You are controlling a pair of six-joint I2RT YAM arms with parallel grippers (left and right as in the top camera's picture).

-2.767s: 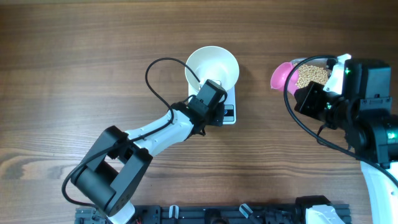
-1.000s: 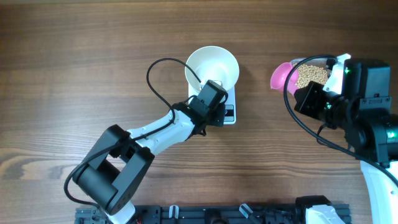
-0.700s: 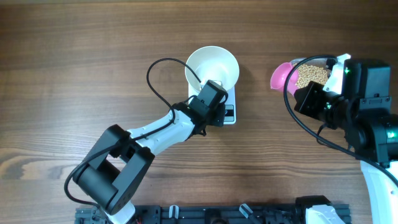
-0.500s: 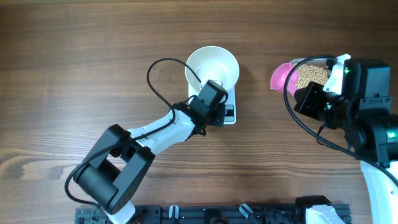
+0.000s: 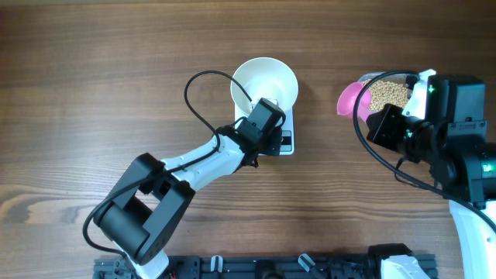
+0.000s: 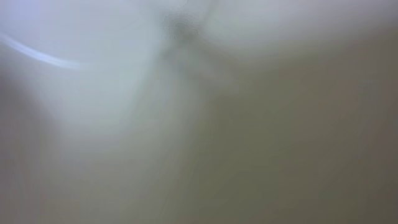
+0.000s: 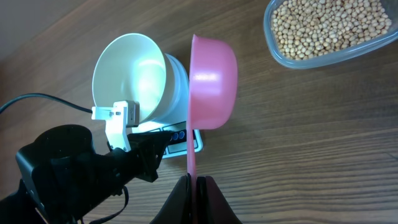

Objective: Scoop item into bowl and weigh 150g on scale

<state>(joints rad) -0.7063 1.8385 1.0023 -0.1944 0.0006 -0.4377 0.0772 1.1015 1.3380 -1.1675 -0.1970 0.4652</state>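
The bowl is already on the scale, so my left gripper will rise and back away from the scale's front edge, opening clear of the bowl's near rim.
The white bowl stands empty on the white scale; both also show in the right wrist view, bowl and scale. My left gripper hovers low over the scale's front edge, at the bowl's near rim. Its fingers are hidden under the wrist, and its own view is only a pale blur. My right gripper is shut on the thin handle of a pink scoop, held on edge right of the scale. The item, tan beans, fills a clear tub.
The left arm and its black cable lie in front of and left of the scale. The tub sits at the table's right, partly under the right arm. Bare wooden tabletop lies to the left.
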